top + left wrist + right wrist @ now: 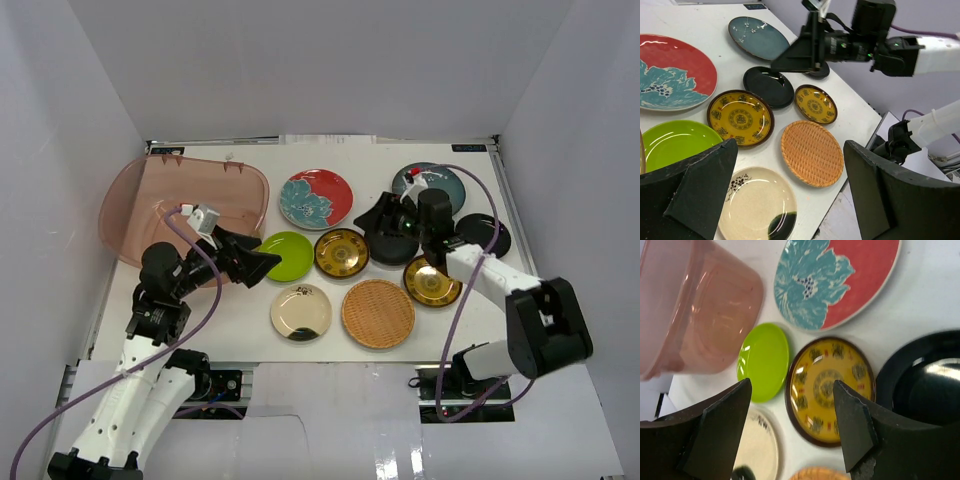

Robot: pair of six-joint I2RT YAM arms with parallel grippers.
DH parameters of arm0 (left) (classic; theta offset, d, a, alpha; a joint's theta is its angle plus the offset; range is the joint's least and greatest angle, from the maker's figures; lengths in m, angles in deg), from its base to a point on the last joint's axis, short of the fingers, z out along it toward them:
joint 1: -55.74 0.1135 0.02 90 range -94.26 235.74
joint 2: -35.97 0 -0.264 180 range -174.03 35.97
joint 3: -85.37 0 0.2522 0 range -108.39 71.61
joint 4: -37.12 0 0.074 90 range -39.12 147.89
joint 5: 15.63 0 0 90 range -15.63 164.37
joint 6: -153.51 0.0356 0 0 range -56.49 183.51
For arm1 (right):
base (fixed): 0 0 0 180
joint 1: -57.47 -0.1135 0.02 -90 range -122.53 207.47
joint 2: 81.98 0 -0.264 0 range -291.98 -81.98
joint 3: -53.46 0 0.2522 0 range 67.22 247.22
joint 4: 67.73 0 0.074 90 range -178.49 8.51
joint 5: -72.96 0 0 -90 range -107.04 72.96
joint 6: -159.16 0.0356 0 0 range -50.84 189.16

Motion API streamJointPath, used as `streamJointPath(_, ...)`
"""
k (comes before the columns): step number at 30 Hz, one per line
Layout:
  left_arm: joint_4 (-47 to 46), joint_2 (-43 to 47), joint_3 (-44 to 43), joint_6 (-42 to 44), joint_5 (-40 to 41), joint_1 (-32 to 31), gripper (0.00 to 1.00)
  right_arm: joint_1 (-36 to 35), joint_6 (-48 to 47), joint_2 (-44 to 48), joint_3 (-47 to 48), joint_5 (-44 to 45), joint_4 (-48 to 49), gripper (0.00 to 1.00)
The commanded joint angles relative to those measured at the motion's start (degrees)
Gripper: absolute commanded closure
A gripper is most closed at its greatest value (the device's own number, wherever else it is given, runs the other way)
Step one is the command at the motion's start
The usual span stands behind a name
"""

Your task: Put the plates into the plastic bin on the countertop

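Observation:
I will move my right gripper outward and down next, to the floral plate's rim [350, 196] [894, 265] facing the teal plate, where the empty countertop leaves room for a finger.
The pinkish plastic bin [185, 205] stands at the far left of the white countertop [240, 320] with nothing seen in it. Plates lie to its right: floral [316, 198], teal [430, 185], lime [286, 255], two gold [341, 252] ones, two black ones [397, 250] [485, 235], woven tan [378, 313] and cream [301, 311]. My left gripper [255, 262] is open and empty beside the lime plate, above the cream plate [757, 210]. My right gripper [375, 222] is open and empty over a gold plate [830, 390] and a black one [925, 385].
White walls close in the countertop on the left, back and right. The right arm's purple cable [470, 290] loops over the plates on the right. The table's front edge [850, 170] runs just past the woven plate [812, 152].

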Motion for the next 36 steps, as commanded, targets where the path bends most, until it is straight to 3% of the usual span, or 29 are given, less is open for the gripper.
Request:
streamJointPath(1,1.23,1.67,-1.27,1.48,-0.11,-0.83,0.02,-1.07,1.99,-7.15,6.94,6.29,6.72,0.27)
streamJointPath(11,1.67,2.56,-1.18,1.48,-0.46,-3.21,0.02,-0.98,3.83,-26.23,21.79,11.14,4.79,0.29)
streamJointPath(24,1.67,2.29,-1.09,1.3,0.68,-3.38,0.02,-1.07,14.55,-40.64,27.43,8.94,7.42,0.33)
streamJointPath(31,1.67,1.42,-1.09,0.25,3.32,-3.38,0.02,-1.07,23.95,-48.47,31.3,5.87,14.27,0.55)
streamJointPath(33,1.85,0.8,-1.35,-0.1,5.15,-3.3,0.02,-1.07,27.37,-49.61,31.56,6.12,17.17,0.68)
streamJointPath(34,1.94,0.45,-1.44,-0.1,5.78,-3.38,0.02,-1.07,28.61,-49.71,31.3,6.56,18.4,0.81)
streamJointPath(36,2.29,-0.51,-1.88,-0.36,6.83,-3.38,0.02,-0.9,30.37,-48.66,30.69,6.92,21.39,0.9)
